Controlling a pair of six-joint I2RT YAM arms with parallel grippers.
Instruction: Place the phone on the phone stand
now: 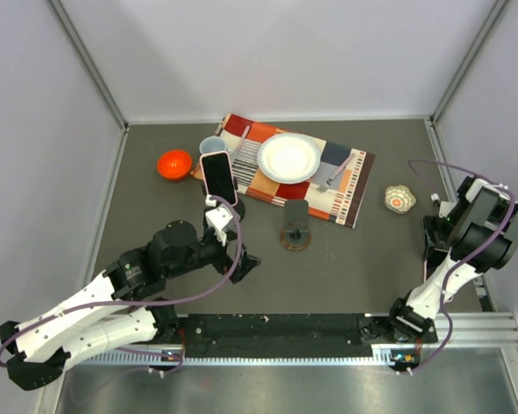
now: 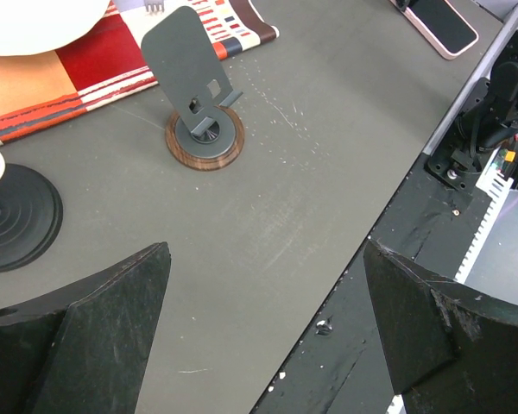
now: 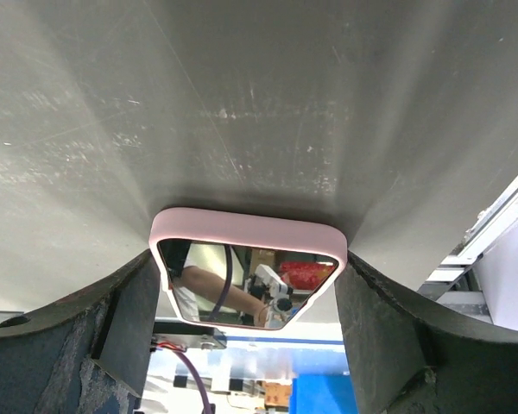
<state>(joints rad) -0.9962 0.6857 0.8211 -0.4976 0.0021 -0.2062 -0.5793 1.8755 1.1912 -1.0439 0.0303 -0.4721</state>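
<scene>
The phone [image 3: 246, 237] is far away from the stand. Next I will move my right gripper to the left in the top view, over the bare tabletop nearer the stand, and release the phone.
The phone [image 3: 246, 237] has a pink case and a mirror-like screen. It sits between the fingers of my right gripper [image 3: 249, 267], which press on both of its long sides. In the left wrist view the same phone [image 2: 440, 21] lies low over the table at the far right. The phone stand [image 1: 295, 228], a grey bent plate on a round wooden base, stands empty mid-table, also seen as the stand [image 2: 194, 103]. My left gripper [image 2: 266, 250] is open and empty, left of the stand; from above the left gripper [image 1: 239, 259] hovers near the front. The right gripper [image 1: 435, 226] points down at the right edge.
A second phone [image 1: 217, 177] stands upright on a black round-based holder [image 2: 17, 220] by my left wrist. A striped placemat [image 1: 350, 194] carries a white plate [image 1: 289, 158] and a fork [image 1: 337, 172]. An orange bowl [image 1: 174, 163], a blue cup [image 1: 211, 145] and a small patterned object [image 1: 400, 199] lie around.
</scene>
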